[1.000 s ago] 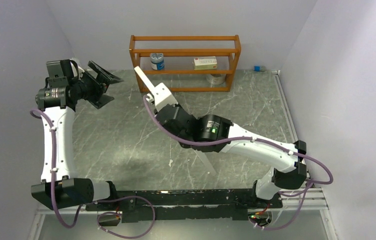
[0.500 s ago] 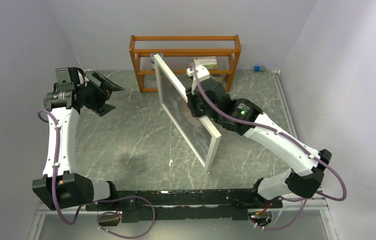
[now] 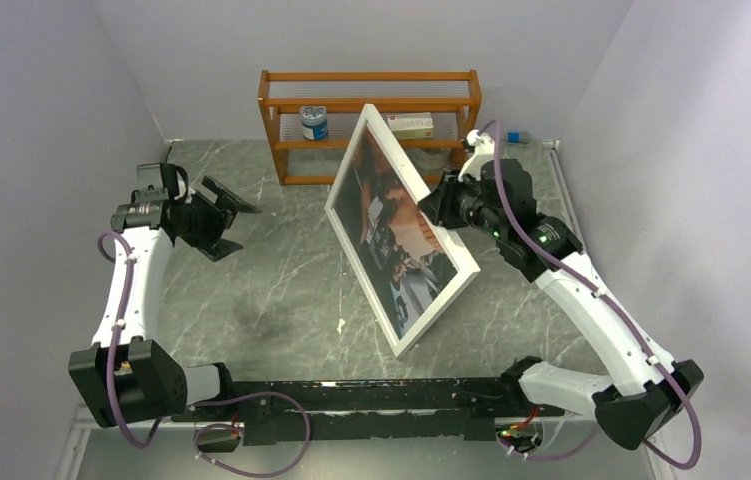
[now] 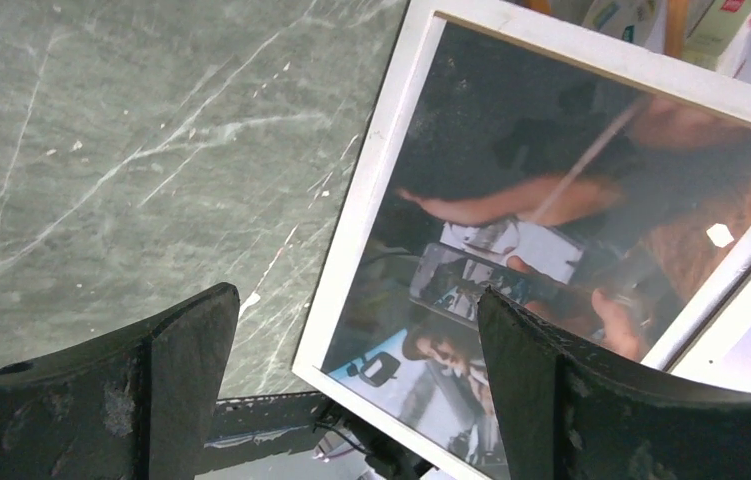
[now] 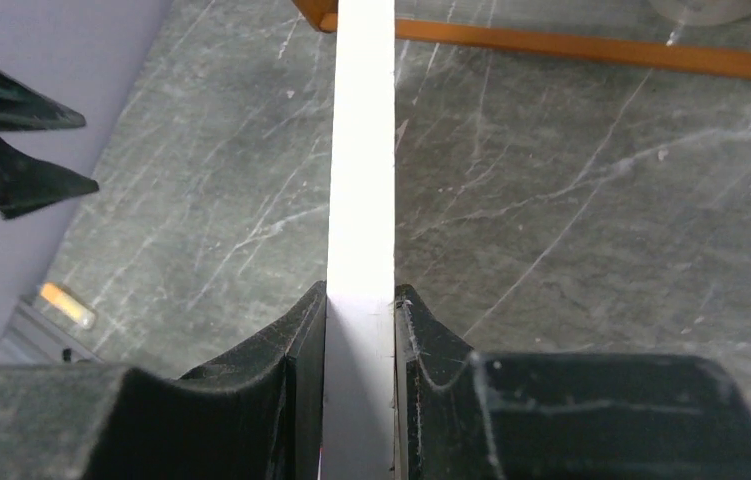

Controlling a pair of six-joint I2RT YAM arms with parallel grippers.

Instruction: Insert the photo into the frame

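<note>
The right gripper draws the frame [image 3: 438,308] back next and brings the frame flat down onto the marble, since it hangs tilted with the photo [image 3: 391,225] behind its pane.
The frame [image 3: 438,308], white-rimmed, hangs tilted above the middle of the table, its lower corner close to the marble. The photo [image 3: 391,225] shows behind its pane, facing left toward my left arm. My right gripper [image 3: 443,208] is shut on the frame's right rim; in the right wrist view both fingers press the white edge [image 5: 363,150] at the gripper [image 5: 361,320]. My left gripper [image 3: 213,215] stands wide open to the left of the frame, apart from it. In the left wrist view the frame's rim [image 4: 366,190] and the photo [image 4: 551,230] lie beyond the empty open gripper [image 4: 356,390].
An orange wooden shelf rack [image 3: 371,100] stands at the back, holding a blue-and-white jar [image 3: 314,123], a small box [image 3: 410,125] and a metal can [image 3: 434,157]. A white scrap [image 3: 340,325] lies on the marble table. Walls close in on both sides.
My right arm has swung the frame rightward and turned it from edge-on so its pictured face shows toward the left. My left gripper has moved well down and slightly right, still open.
</note>
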